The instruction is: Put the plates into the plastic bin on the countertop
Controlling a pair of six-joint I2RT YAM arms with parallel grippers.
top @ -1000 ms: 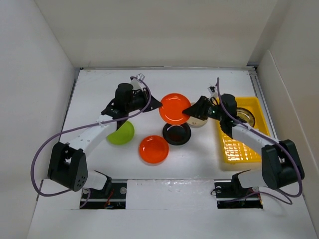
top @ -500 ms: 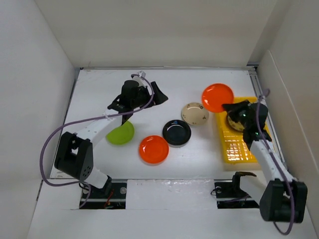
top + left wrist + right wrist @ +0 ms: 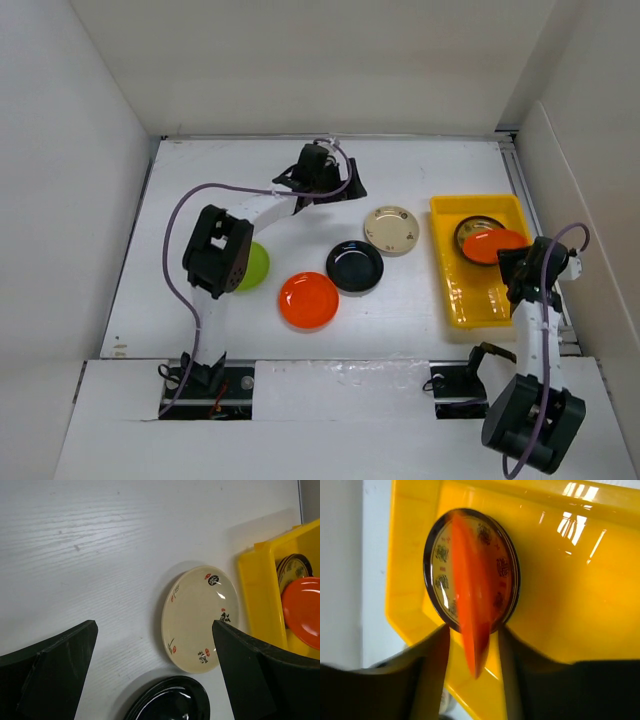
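My left gripper lowers toward the cream plate next, then brings its open fingers astride the plate's rim (image 3: 367,230) (image 3: 165,622) opposite the bin, where empty countertop leaves room.
The yellow plastic bin (image 3: 470,295) lies at the right of the white countertop (image 3: 200,190). In it a brown-and-gold plate (image 3: 470,226) lies under a tilted orange plate (image 3: 495,244). My right gripper (image 3: 515,262) hangs over the bin. In the right wrist view the orange plate (image 3: 470,605) shows edge-on between the fingers of my right gripper (image 3: 474,630), with a gap on each side. My left gripper (image 3: 348,185) is wide open and holds nothing. It hovers over bare table, behind the cream plate (image 3: 200,615) and the black plate (image 3: 170,702).
A second orange plate (image 3: 308,299) and a lime green plate (image 3: 254,265), half hidden by the left arm, lie near the table's front. White walls close in on three sides. The bin's (image 3: 570,580) near half holds nothing.
The orange plate went from between both grippers at mid-table to the bin, carried by the right arm, whose jaws have since parted. The left gripper opened and swung toward the far middle.
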